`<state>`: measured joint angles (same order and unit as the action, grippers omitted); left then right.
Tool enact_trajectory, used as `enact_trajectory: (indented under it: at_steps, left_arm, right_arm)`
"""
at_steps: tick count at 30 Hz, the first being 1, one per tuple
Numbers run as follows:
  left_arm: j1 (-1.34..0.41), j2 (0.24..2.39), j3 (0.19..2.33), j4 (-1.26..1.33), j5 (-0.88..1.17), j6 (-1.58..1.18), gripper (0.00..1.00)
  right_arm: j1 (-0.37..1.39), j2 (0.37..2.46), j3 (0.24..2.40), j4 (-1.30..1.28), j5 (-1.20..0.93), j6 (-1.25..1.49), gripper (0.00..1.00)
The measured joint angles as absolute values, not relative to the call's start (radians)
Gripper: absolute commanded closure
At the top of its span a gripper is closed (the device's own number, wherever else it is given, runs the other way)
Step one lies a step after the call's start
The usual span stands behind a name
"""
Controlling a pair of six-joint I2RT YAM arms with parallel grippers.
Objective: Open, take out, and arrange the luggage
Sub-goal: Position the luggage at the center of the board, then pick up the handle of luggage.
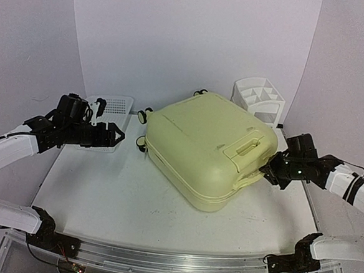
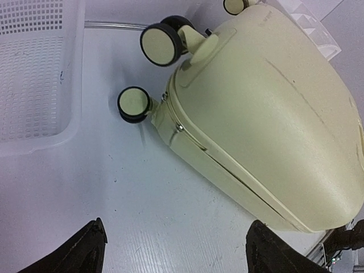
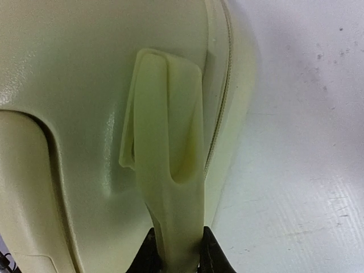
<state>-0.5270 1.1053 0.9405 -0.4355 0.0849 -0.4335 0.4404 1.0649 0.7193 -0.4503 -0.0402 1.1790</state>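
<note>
The tabletop is bare to the right in the top view. My right gripper will next drag the luggage's moulded side handle (image 3: 170, 165) that way and release it.
The pale yellow-green luggage (image 1: 209, 148) lies flat and closed in the middle of the table, cream wheels (image 1: 144, 116) toward the back left. In the left wrist view its wheeled end (image 2: 267, 114) fills the right side. My left gripper (image 1: 116, 135) is open and empty, hovering left of the wheels, apart from them; its fingertips (image 2: 85, 250) show at the bottom of the left wrist view. My right gripper (image 1: 268, 170) is shut on the luggage's moulded side handle (image 3: 170, 165) at the right edge of the case.
A white mesh basket (image 1: 111, 116) stands at the back left, behind my left gripper. A white drawer organizer (image 1: 258, 99) stands at the back right, behind the luggage. Bare table (image 1: 121, 195) lies in front of the case.
</note>
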Motion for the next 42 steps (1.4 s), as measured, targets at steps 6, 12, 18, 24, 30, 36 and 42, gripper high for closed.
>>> enact_trajectory:
  at_steps: [6,12,18,24,30,36,42]
  left_arm:
    - [-0.527,1.105,0.872,-0.345,0.137,-0.388,0.15]
    - [-0.527,1.119,0.763,-0.213,0.173,-0.284,0.18]
    - [-0.527,1.216,0.71,-0.014,0.221,-0.173,0.3]
    - [-0.527,1.389,0.71,0.155,0.29,-0.077,0.37]
    - [-0.527,1.537,0.714,0.27,0.315,0.038,0.52]
    - [-0.522,1.667,0.749,0.377,0.337,0.159,0.64]
    - [-0.509,1.769,0.766,0.522,0.382,0.266,0.6]
  right_arm:
    - [0.263,1.045,0.755,-0.59,-0.084,0.988,0.97]
    - [0.236,1.083,0.815,-0.683,-0.088,0.864,0.88]
    - [0.236,1.09,0.837,-0.702,-0.078,0.775,0.65]
    - [0.236,1.072,0.886,-0.709,-0.037,0.686,0.55]
    - [0.236,1.054,0.936,-0.753,-0.026,0.638,0.48]
    - [0.236,1.051,1.021,-0.766,-0.064,0.591,0.43]
    - [0.236,1.048,1.067,-0.759,-0.105,0.555,0.42]
